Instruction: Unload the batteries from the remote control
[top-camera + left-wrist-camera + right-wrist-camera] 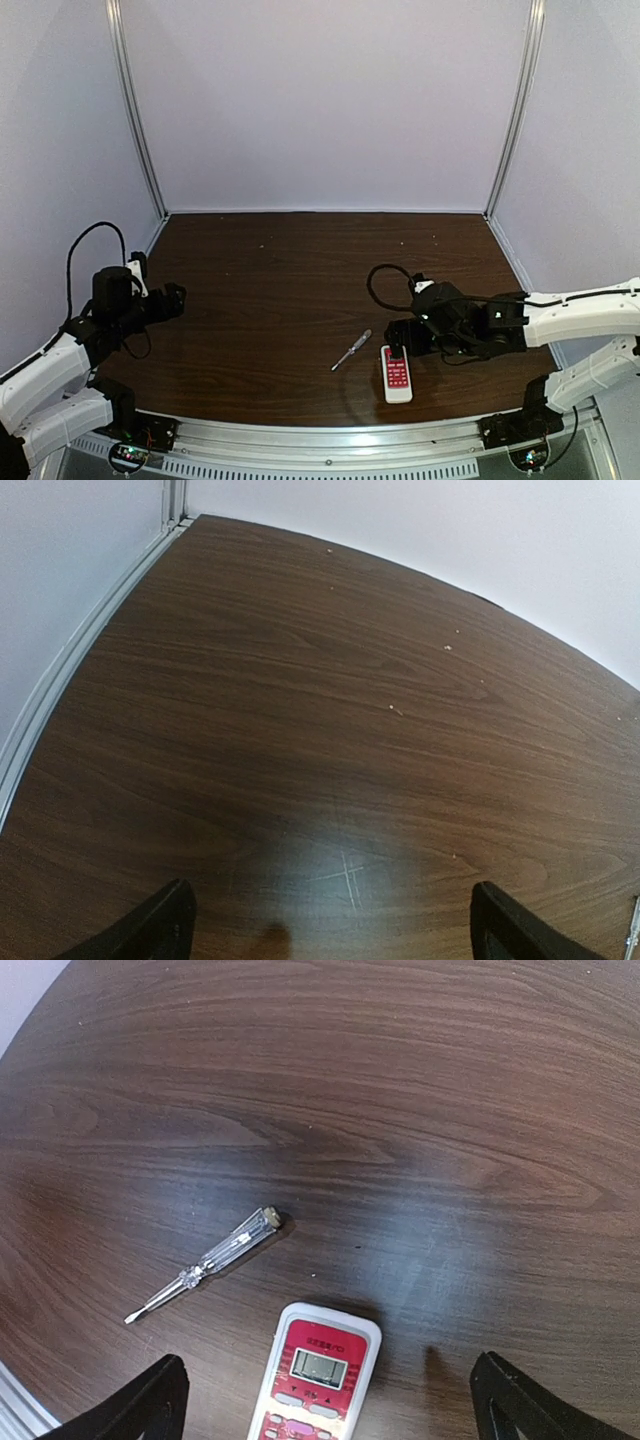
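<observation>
I should next bring my right gripper's open fingers back and down around the long sides of the remote's white near end, below it toward the front bar.
The remote control lies face up near the table's front edge, white with a red button face and small display; it also shows at the bottom of the right wrist view. The batteries are hidden from view. My right gripper hovers just behind the remote's far end, open and empty, its fingertips wide on either side of the remote. My left gripper is open and empty at the far left over bare wood, its fingertips wide apart.
A slim clear-handled screwdriver lies just left of the remote, also in the right wrist view. Grey walls and metal frame posts enclose the brown wooden table. A metal rail runs along the front edge.
</observation>
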`<state>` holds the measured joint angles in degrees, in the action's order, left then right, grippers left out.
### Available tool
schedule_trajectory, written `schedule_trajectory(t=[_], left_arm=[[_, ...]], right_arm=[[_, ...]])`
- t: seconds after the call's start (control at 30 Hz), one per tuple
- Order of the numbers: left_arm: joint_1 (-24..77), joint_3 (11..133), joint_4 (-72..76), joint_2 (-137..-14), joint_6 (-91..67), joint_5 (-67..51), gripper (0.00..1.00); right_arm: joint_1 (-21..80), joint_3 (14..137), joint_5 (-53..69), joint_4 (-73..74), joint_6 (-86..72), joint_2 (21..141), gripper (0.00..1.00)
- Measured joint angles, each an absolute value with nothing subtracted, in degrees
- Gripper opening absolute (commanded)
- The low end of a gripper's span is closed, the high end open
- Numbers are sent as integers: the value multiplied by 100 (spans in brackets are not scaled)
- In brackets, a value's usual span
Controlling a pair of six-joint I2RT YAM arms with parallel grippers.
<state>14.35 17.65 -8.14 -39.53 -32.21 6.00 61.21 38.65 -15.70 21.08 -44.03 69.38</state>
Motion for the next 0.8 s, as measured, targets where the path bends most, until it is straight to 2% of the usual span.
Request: schedule_trajectory(t=[0.23,0.8], left_arm=[[1448,1765,-843,-3962,-3326,742,97],[1533,1767,-915,-4158,-3430,792,97]], right_arm=[[6657,3992,-1916,2222,-4731,7443,100],[7518,3828,-2082,2250,-6080,7629,100]])
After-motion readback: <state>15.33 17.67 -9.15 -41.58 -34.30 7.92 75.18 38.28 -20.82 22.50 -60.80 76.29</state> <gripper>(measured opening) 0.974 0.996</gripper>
